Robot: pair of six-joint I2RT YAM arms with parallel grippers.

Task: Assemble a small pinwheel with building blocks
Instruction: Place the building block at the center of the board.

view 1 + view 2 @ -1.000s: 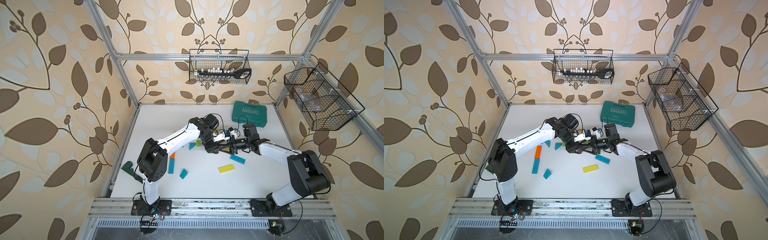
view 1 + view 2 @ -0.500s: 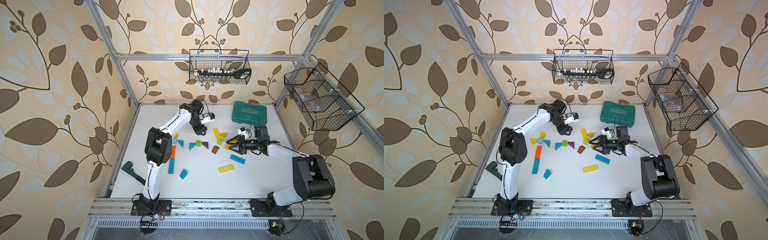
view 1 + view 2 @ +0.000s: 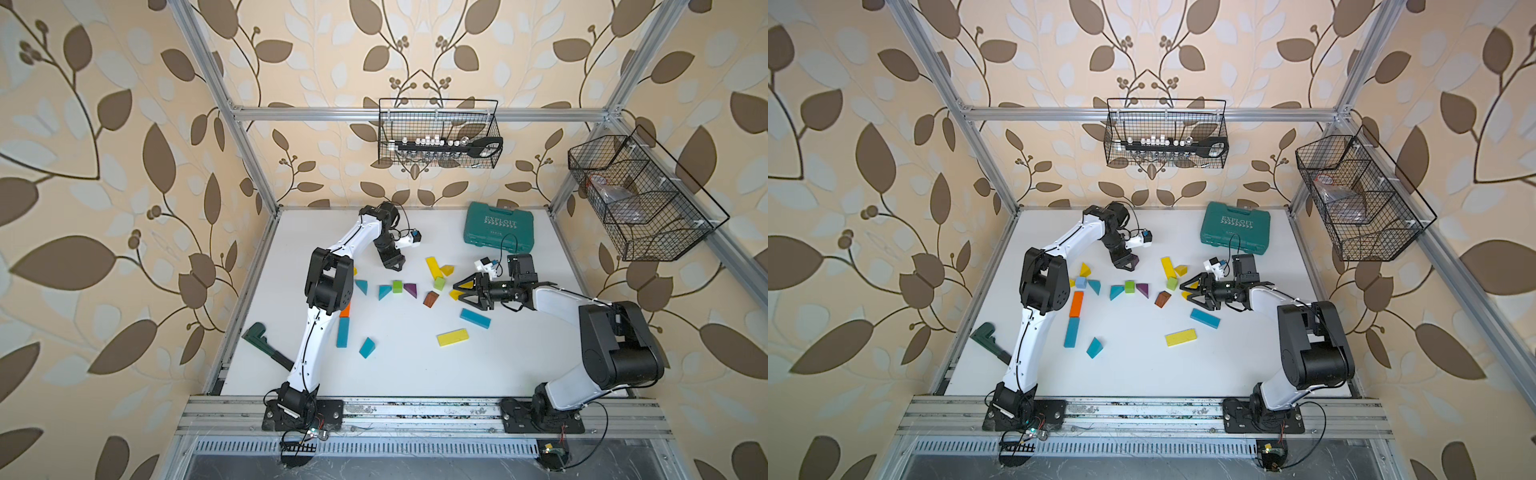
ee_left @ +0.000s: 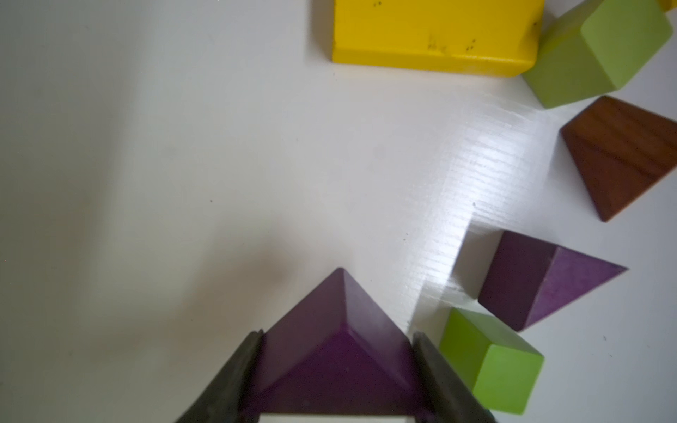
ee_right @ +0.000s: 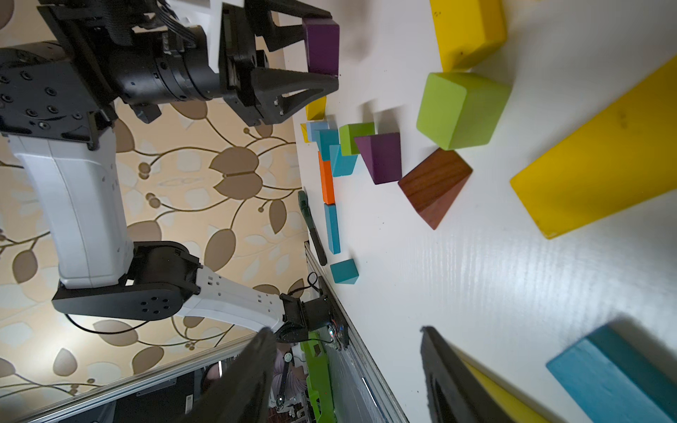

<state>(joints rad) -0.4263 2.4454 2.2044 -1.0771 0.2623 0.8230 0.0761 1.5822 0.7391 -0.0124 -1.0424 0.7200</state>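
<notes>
The left gripper moves down onto the bare patch of tabletop next and releases the purple wedge, since the wedge hangs just above that patch.
My left gripper [image 4: 337, 335] is shut on a purple wedge [image 4: 342, 311] and hangs just above the white table [image 3: 407, 370] at the back, left of a yellow bar [image 3: 432, 267]. In both top views, building blocks lie scattered mid-table: a second purple wedge [image 3: 410, 289], two green cubes [image 3: 397, 286], a brown wedge [image 3: 431, 298], teal wedges [image 3: 384, 291], an orange bar [image 3: 1076, 303] and teal bars [image 3: 475, 318]. My right gripper [image 3: 457, 293] lies low over a yellow wedge [image 3: 456, 296] at the right. It is open, and the right wrist view shows nothing between its fingers [image 5: 256, 366].
A teal case lettered EXPLOIT [image 3: 498, 228] sits at the back right. A dark green tool [image 3: 266, 343] lies at the table's left edge. Wire baskets hang on the back wall [image 3: 438, 139] and the right wall [image 3: 640, 199]. Another yellow bar [image 3: 452, 337] lies toward the front.
A second ago both grippers met over the middle blocks. The left arm then swung to the back with the purple wedge and the right drew back rightward; since half a second ago little has moved.
</notes>
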